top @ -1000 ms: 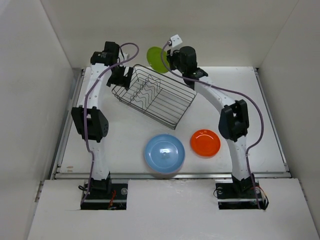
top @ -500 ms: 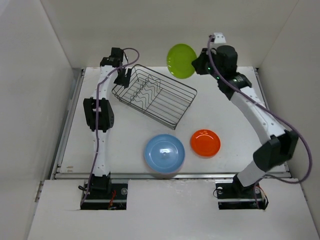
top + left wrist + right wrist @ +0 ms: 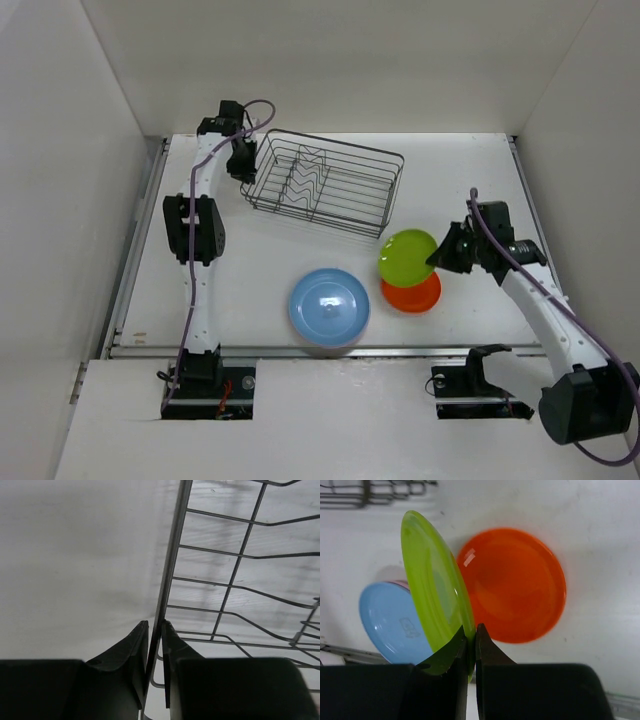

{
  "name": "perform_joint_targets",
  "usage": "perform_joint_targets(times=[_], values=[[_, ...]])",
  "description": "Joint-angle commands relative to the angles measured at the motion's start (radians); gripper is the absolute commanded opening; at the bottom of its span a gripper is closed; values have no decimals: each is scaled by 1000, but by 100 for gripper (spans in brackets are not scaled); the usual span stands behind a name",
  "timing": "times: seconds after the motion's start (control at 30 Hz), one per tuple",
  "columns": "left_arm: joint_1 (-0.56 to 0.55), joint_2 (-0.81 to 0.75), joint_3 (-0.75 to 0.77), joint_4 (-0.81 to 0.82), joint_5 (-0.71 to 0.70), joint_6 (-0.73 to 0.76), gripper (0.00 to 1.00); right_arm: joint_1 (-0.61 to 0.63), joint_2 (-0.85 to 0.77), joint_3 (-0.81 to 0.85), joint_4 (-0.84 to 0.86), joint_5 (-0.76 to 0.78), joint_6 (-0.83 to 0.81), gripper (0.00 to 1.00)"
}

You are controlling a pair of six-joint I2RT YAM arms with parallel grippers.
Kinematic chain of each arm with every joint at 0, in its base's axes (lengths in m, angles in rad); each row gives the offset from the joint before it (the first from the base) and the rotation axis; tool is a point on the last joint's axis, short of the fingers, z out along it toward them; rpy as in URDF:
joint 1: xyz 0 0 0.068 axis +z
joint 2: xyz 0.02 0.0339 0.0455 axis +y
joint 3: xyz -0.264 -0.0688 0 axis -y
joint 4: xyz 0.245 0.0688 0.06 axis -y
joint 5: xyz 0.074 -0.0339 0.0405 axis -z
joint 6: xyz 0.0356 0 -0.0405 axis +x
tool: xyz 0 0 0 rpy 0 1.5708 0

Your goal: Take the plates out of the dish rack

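My right gripper goes back and down onto the orange plate (image 3: 415, 294) (image 3: 520, 585) next, levelling the lime green plate to release it there, since it still hangs tilted above.
The dark wire dish rack (image 3: 322, 185) stands at the back of the table, with no plate showing in it. My left gripper (image 3: 243, 160) (image 3: 155, 630) is shut on its left rim wire (image 3: 172, 555). My right gripper (image 3: 441, 256) (image 3: 471, 635) is shut on the edge of the lime green plate (image 3: 407, 255) (image 3: 432, 590). That plate hangs tilted just above the orange plate (image 3: 415, 294) (image 3: 520, 585), which lies flat on the table. The light blue plate (image 3: 329, 307) (image 3: 390, 622) lies front centre, with a pink plate's rim (image 3: 395, 583) peeking out from under it.
White walls close in the table on the left, right and back. A metal rail (image 3: 340, 350) runs along the front edge, with both arm bases just in front of it. The right arm's forearm (image 3: 545, 310) stretches over the table's right side.
The right arm swung the green plate from high at the back down to just over the orange plate. The left gripper closed on the rack's rim, and the rack turned and shifted right.
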State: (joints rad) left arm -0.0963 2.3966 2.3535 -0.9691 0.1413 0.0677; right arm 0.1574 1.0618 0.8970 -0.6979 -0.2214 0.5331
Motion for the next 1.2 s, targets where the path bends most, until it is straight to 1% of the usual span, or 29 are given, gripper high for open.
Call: perform_joint_targets(times=[0.0,0.03,0.07,0.17,0.23,0.3,0.33,0.37,0.4,0.47,0.5,0.53,0.73,0.77,0.87,0.93,0.97,1.07,1.1,1.13,1.17], values=[[71,-54,-114,-29,29,-234,0,-22,-83,-85,-20,-21,111,0],[90,-65,-140,-19,103,-262,0,-22,-92,-113,4,-4,120,0],[102,-89,-195,-7,130,-278,0,-22,-77,-166,27,-19,120,0],[102,-128,-255,-6,144,-278,0,-22,-57,-249,105,-61,163,0],[102,-148,-279,-16,158,-278,0,-22,-46,-283,132,-61,182,0],[102,-148,-280,-25,191,-278,0,-31,-46,-308,132,-17,191,0],[102,-158,-289,-25,202,-278,0,-32,-46,-308,132,-1,191,2],[102,-159,-289,-25,213,-278,0,-32,-46,-308,132,14,203,9],[102,-159,-289,-25,225,-278,0,-32,-36,-308,109,46,217,30],[102,-159,-289,-25,225,-264,0,-32,-22,-308,100,59,217,58],[102,-159,-289,-37,203,-253,0,-32,-7,-308,100,73,217,68],[102,-159,-278,-46,202,-253,0,-32,9,-299,100,86,217,71],[102,-136,-232,-98,188,-210,0,-32,61,-271,109,149,208,72],[102,-136,-232,-109,176,-198,0,-32,73,-247,109,149,208,73],[102,-136,-209,-135,150,-165,0,-32,64,-213,129,159,170,74],[102,-136,-198,-144,135,-151,3,-32,64,-193,129,159,154,76],[102,-136,-188,-155,126,-151,6,-32,64,-178,129,169,145,76],[102,-161,-155,-174,104,-109,18,-32,73,-93,69,215,121,76],[102,-175,-155,-174,93,-97,24,-32,64,-42,45,253,110,77],[102,-206,-155,-165,93,-70,36,-32,32,-11,34,279,96,79],[102,-221,-155,-164,93,-54,42,-32,12,21,23,309,73,82]])
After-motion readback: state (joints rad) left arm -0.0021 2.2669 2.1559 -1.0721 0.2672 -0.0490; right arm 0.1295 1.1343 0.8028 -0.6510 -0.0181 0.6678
